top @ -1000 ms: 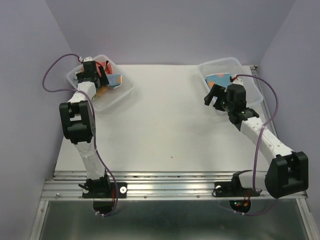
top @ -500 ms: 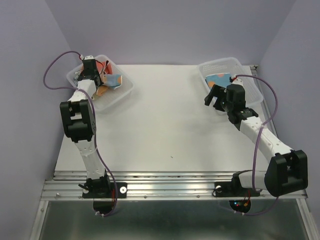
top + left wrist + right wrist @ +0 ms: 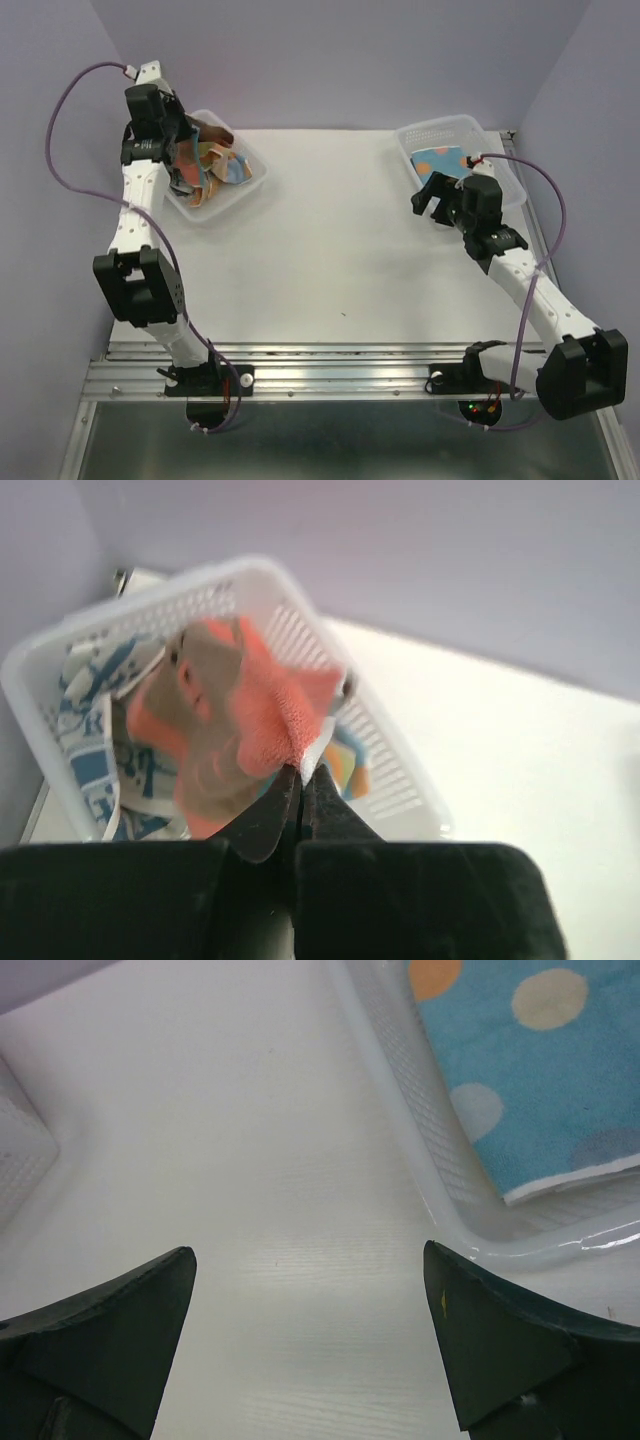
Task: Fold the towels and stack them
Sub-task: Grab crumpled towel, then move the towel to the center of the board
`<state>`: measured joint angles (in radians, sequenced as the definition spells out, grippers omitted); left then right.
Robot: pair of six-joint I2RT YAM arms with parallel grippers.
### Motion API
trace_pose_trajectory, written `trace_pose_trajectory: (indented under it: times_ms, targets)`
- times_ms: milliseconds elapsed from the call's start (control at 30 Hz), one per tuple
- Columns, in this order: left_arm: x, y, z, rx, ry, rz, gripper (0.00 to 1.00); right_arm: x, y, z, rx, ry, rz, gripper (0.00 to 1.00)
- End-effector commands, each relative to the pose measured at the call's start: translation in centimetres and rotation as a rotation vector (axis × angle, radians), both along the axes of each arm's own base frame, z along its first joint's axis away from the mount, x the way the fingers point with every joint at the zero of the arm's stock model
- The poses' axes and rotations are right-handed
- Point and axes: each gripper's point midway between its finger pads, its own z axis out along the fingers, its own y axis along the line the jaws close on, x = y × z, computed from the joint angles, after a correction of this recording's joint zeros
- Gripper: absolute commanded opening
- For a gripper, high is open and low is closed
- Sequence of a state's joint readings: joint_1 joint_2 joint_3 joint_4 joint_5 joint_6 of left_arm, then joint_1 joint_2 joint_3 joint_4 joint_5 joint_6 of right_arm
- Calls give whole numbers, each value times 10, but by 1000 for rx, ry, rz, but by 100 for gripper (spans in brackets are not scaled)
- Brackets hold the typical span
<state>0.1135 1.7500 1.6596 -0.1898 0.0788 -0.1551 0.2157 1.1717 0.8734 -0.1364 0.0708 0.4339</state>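
The orange towel trails into the basket, so my left gripper lifts it high next, then lowers its corner onto the bare table between the baskets.
My left gripper [image 3: 300,774] is shut on a corner of an orange towel [image 3: 268,712], which hangs from it above the left basket [image 3: 400,785]. From above, the left gripper [image 3: 188,143] is raised over that basket [image 3: 243,188], with the orange towel [image 3: 207,150] trailing into it. More towels lie crumpled inside, among them a blue and white one [image 3: 88,752]. My right gripper [image 3: 310,1260] is open over bare table, just left of the right basket [image 3: 420,1130]. A folded blue towel with dots [image 3: 540,1070] lies flat in that basket [image 3: 440,128].
The white table [image 3: 330,250] stretches between the two baskets. Lilac walls close in the back and both sides. A purple cable [image 3: 65,120] loops out from the left wrist towards the left wall.
My left gripper has shut on the orange towel and risen out of the left basket, pulling the cloth up. The right arm has shifted slightly.
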Motion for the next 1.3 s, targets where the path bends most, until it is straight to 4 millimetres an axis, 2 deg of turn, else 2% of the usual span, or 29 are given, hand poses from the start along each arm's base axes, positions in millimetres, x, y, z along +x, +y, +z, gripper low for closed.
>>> trace_pose_trajectory:
  times_ms: [0, 33, 67, 133, 167, 200, 233, 267, 300, 400, 433, 533, 567, 633, 800, 900, 933, 967, 1000, 1033, 1067, 1100, 1133, 1167, 1200, 1233, 1267]
  targets:
    - [-43, -42, 150, -70, -318, -167, 0, -9, -1, 22, 25, -85, 9, 100]
    - [-51, -48, 164, -71, -346, -185, 0, -13, -2, 28, 29, -104, 10, 100]
    - [-66, -61, 186, -77, -393, -215, 0, -15, -3, 31, 32, -113, 8, 100]
    - [-85, -74, 222, -74, -472, -253, 0, -22, -5, 39, 36, -146, 5, 100]
    - [-104, -86, 252, -81, -537, -287, 0, -24, -6, 42, 39, -156, -1, 100]
    - [-111, -88, 259, -83, -556, -298, 0, -26, -7, 44, 40, -165, -4, 100]
    - [-125, -100, 283, -83, -613, -331, 0, -30, -8, 47, 43, -178, -7, 100]
    - [-135, -104, 297, -87, -645, -340, 0, -30, -9, 47, 44, -180, -10, 100]
    - [-157, -125, 320, -109, -700, -405, 0, -33, -10, 50, 52, -193, -15, 100]
    - [-193, -155, 350, -166, -768, -521, 0, -39, -10, 53, 59, -205, -10, 100]
    - [-203, -172, 354, -195, -774, -574, 0, -40, -10, 54, 62, -208, -9, 100]
    - [-220, -197, 361, -266, -787, -650, 0, -44, -9, 56, 72, -208, -8, 100]
    - [-223, -213, 359, -313, -769, -690, 0, -45, -9, 56, 75, -206, -6, 100]
    - [-228, -230, 360, -350, -760, -733, 0, -49, -9, 56, 77, -205, -2, 100]
    - [-240, -282, 351, -474, -690, -821, 0, -57, -12, 60, 77, -218, -10, 100]
    - [-250, -297, 347, -527, -673, -833, 0, -60, -14, 60, 71, -221, -15, 100]
    - [-259, -309, 336, -546, -641, -864, 0, -60, -14, 60, 68, -218, -14, 100]
    - [-261, -311, 331, -563, -624, -865, 0, -60, -14, 59, 66, -214, -12, 100]
    - [-254, -317, 307, -570, -568, -848, 0, -60, -14, 57, 63, -208, -11, 100]
    - [-251, -315, 294, -567, -545, -823, 0, -60, -13, 57, 62, -205, -7, 100]
    - [-246, -309, 280, -567, -521, -772, 0, -60, -13, 55, 59, -201, -4, 100]
    - [-250, -295, 278, -578, -541, -722, 0, -59, -12, 54, 58, -196, 1, 100]
    - [-229, -290, 225, -541, -454, -615, 0, -58, -9, 52, 62, -189, 18, 100]
    - [-220, -278, 203, -539, -424, -538, 0, -58, -6, 50, 59, -183, 38, 100]
    - [-213, -265, 157, -507, -354, -459, 0, -56, -2, 47, 58, -170, 57, 100]
    - [-206, -252, 133, -496, -319, -405, 0, -55, -1, 45, 55, -160, 67, 100]
    - [-195, -226, 114, -507, -298, -306, 0, -55, 5, 43, 60, -149, 99, 100]
